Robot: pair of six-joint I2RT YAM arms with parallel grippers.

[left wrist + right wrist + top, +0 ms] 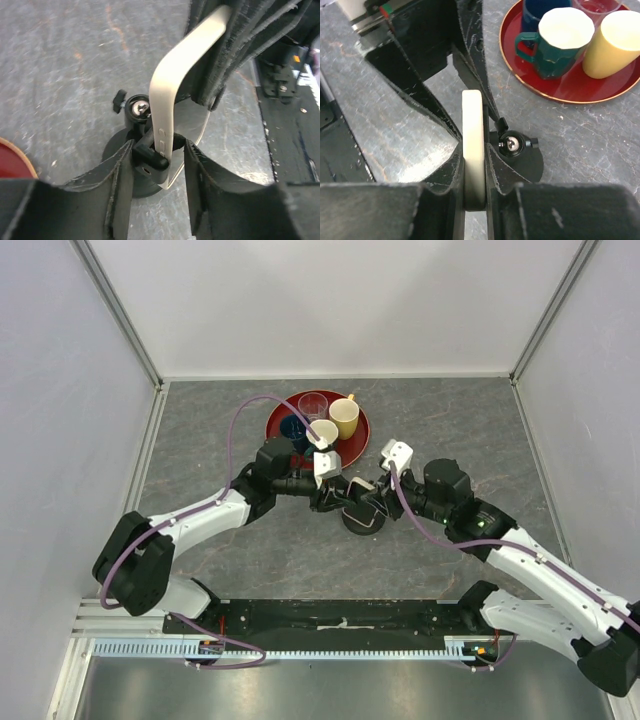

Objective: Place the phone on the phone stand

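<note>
I will next swing my right gripper outward with a turn over the black phone stand, then release the phone [357, 487], as the phone's back rests against the phone stand's black holder.
The phone [172, 85], black with a pale rim, stands on edge and tilted, its lower end against the hooked prong of the black phone stand [137, 107]. My right gripper [473, 167] is shut on the phone's [472, 130] upper part; the stand's ball joint and disc base [520, 150] sit just right of it. My left gripper [159, 162] is open, one finger [117, 185] beside the prong and the other behind the phone's lower end. In the top view both grippers, left [335, 498] and right [376, 496], meet over the stand [357, 523] mid-table, with the phone [357, 487] between them.
A red round tray [353, 451] lies just behind the stand with a yellow cup [344, 417], a green mug [323, 432], a blue cup [293, 428] and a clear glass [313, 405]. It also shows in the right wrist view [570, 99]. White walls enclose the table.
</note>
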